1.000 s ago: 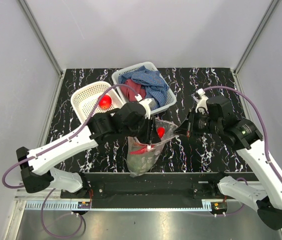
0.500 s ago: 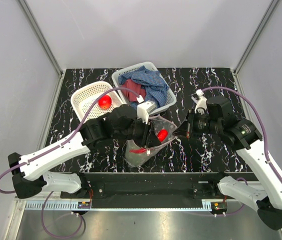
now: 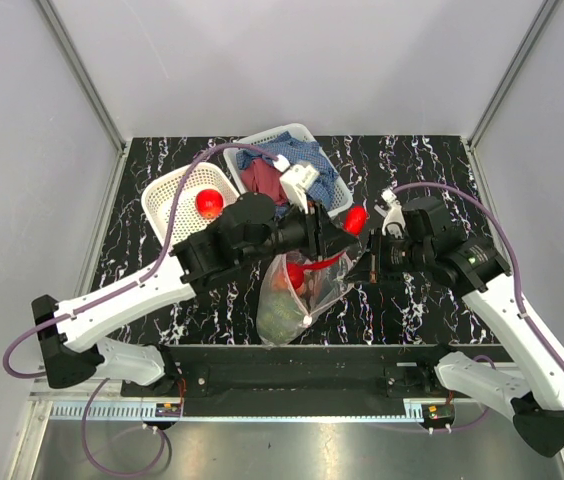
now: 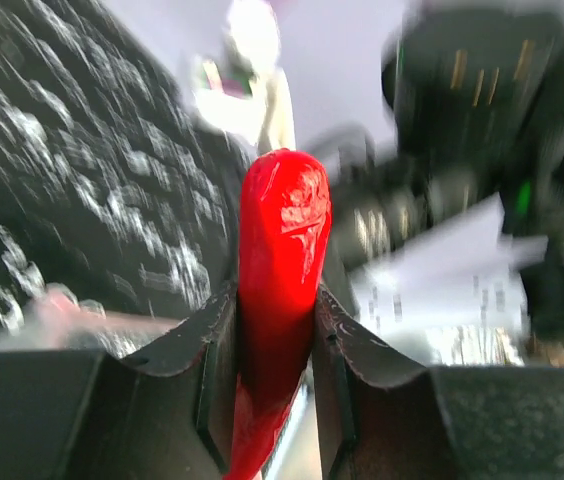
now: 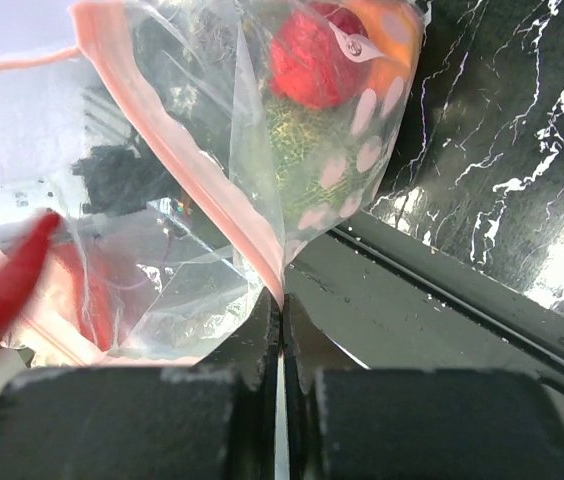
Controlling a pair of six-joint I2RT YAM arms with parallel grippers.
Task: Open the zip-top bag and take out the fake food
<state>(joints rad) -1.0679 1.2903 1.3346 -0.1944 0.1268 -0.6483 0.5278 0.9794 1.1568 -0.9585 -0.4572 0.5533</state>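
I will swing my left gripper to the left in the top view, lower it inside the white basket, which already holds a red fruit, and release the chili.
The zip-top bag (image 3: 297, 290) hangs open near the table's front edge, clear with pale dots (image 5: 362, 150). My right gripper (image 3: 366, 264) is shut on its pink zip edge (image 5: 280, 300), holding the mouth up. Inside the bag lie a red fruit (image 5: 312, 55), an orange one (image 5: 387, 30) and something greenish. My left gripper (image 3: 345, 226) is above and to the right of the bag's mouth, shut on a slim red chili pepper (image 4: 282, 240) that sticks out past the fingertips (image 3: 357, 216). The left gripper (image 4: 274, 310) clamps the chili on both sides.
A white basket (image 3: 167, 195) at the back left holds a red round fruit (image 3: 208, 202). A second white basket (image 3: 334, 205) behind the left wrist holds red and blue cloths (image 3: 262, 175). Both arms crowd the middle of the black marbled table (image 3: 422, 170).
My left gripper has come up out of the bag and swung right and back with the chili. The bag has shifted a little; the right gripper has kept its pinch.
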